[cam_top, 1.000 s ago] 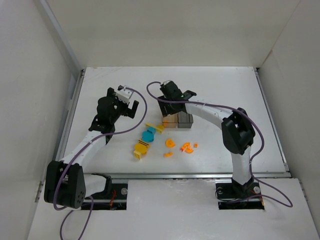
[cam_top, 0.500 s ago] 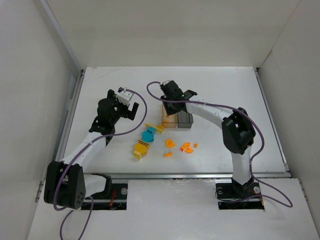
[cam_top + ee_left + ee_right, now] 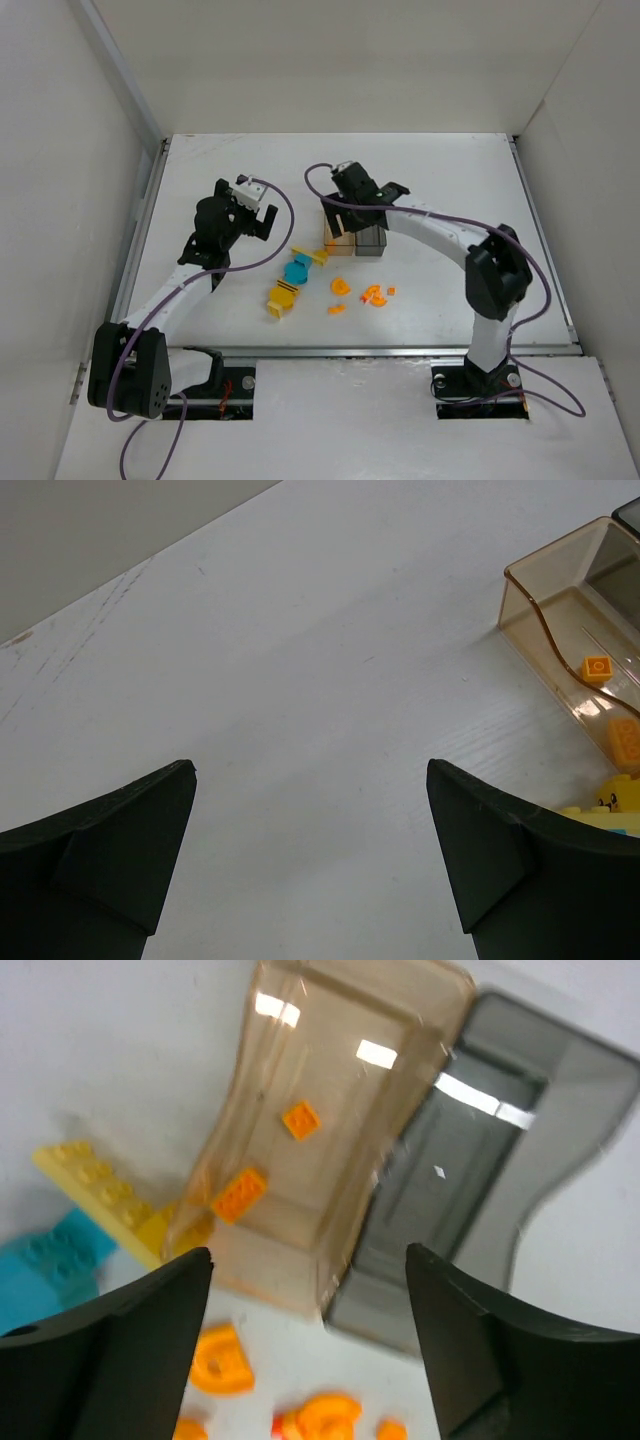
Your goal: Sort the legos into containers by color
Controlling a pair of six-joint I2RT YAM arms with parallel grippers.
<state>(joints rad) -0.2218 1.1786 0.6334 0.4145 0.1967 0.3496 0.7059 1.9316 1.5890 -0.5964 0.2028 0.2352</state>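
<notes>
The small orange lego (image 3: 391, 291) lies below my right gripper, to its right in the top view, so I will move that way, back and down astride it.
The joined containers stand mid-table: an amber box (image 3: 339, 241) and a smoky grey box (image 3: 370, 240). The right wrist view shows two small orange legos (image 3: 300, 1120) inside the amber box (image 3: 390, 1050), and the grey box (image 3: 450, 1190) looks empty. On the table lie a yellow plate (image 3: 310, 255), a teal piece (image 3: 296, 268), a striped yellow piece (image 3: 283, 297) and several orange pieces (image 3: 374, 294). My right gripper (image 3: 352, 208) hangs open and empty just above the boxes. My left gripper (image 3: 262, 218) is open and empty, left of the boxes.
White walls enclose the table on the left, back and right. In the left wrist view the amber box (image 3: 560, 640) is at the right edge with a yellow lego (image 3: 610, 800) beside it, and bare table lies between my fingers (image 3: 100, 850).
My right arm has swung a little to the right, with its gripper moving over the boxes. The left arm and the legos have not moved.
</notes>
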